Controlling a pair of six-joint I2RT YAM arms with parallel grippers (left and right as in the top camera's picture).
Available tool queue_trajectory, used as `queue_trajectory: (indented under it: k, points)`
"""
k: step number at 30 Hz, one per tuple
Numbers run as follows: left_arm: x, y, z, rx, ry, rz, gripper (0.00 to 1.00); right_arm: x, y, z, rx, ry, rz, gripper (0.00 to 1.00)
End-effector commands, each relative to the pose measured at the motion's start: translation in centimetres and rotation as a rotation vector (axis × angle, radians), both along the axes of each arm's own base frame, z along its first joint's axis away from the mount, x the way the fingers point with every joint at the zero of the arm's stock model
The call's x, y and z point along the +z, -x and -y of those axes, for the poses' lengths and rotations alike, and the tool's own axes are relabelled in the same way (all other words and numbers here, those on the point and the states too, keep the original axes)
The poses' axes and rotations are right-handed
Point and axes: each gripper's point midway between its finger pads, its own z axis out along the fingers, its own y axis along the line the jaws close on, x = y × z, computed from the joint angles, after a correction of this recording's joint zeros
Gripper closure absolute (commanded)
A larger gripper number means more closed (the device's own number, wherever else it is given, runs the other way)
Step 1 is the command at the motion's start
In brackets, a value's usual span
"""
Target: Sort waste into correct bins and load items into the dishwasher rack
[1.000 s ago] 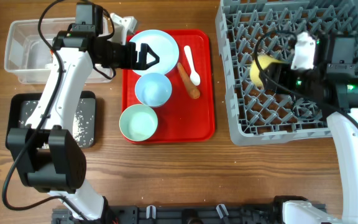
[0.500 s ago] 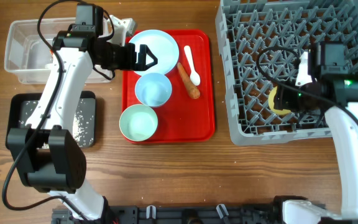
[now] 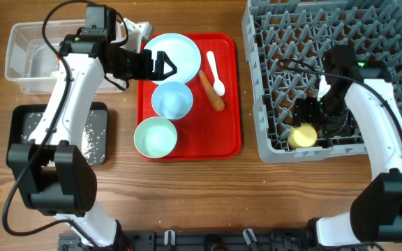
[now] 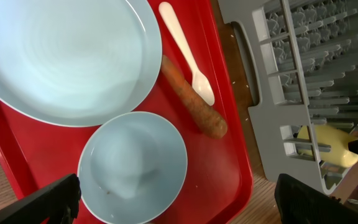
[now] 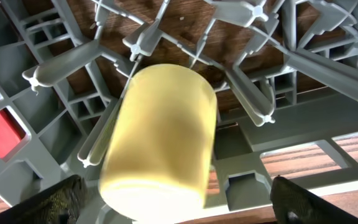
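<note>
Next, my left gripper moves to the right in the overhead view and down onto the carrot's thick end (image 3: 216, 102) (image 4: 211, 122), since it sticks out past the spoon.
The small yellow cup (image 3: 302, 136) lies among the pegs at the front edge of the grey dishwasher rack (image 3: 313, 28). In the right wrist view the cup (image 5: 160, 137) sits between the spread fingers of my right gripper (image 5: 176, 199), which is open and not touching it. My left gripper (image 3: 162, 65) is open and empty, hovering over the red serving tray (image 3: 229, 139). On that tray are the pale blue plate (image 3: 176, 50), two bowls (image 3: 172, 100) (image 3: 155, 137), the white spoon (image 3: 215, 73) and the orange carrot (image 3: 211, 90). The left wrist view shows the farther bowl (image 4: 132, 168) under my left gripper (image 4: 176, 199).
A clear plastic tub (image 3: 30, 56) stands at the back left. A black tray (image 3: 96, 132) with scattered white rice grains sits in front of it. The rack's handle edge (image 4: 253, 74) is close to the red tray's right side.
My right gripper carried the yellow cup from the rack's middle toward its front edge and opened; the cup now rests among the pegs. The left arm has not moved.
</note>
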Motion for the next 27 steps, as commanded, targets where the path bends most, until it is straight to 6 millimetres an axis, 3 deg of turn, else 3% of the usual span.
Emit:
queue_trajectory:
  k: [1,6,8,14,16,19,23,27]
  points:
    - [0.9,-0.1,0.1,0.001,-0.003,0.023,0.00,1.6,-1.3,-0.6,0.006,-0.028,0.057,0.01]
    - [0.8,0.0,0.1,0.001,-0.003,0.017,0.00,7.8,-4.5,-3.6,0.130,-0.150,0.255,0.05]
    - [0.8,0.1,0.1,0.001,-0.004,0.012,0.00,10.5,-5.8,-5.8,0.211,-0.167,0.345,0.06]
    - [-0.5,0.9,-1.6,0.090,-0.090,-0.072,0.00,11.7,-8.1,-12.8,0.373,-0.213,0.479,0.06]
    - [-1.1,1.0,-1.8,0.148,-0.141,-0.105,0.01,12.1,-8.7,-13.1,0.359,-0.219,0.508,0.06]
    - [-1.6,0.8,0.1,0.250,-0.225,-0.110,0.01,12.3,-9.5,-12.1,0.301,-0.201,0.528,0.06]
    - [-1.5,0.2,6.4,0.369,-0.307,0.004,0.04,11.9,-9.6,-9.5,0.221,-0.149,0.508,0.05]
    - [-4.5,-0.1,10.8,0.446,-0.306,0.003,0.04,11.4,-8.8,-7.9,0.184,-0.136,0.460,0.05]
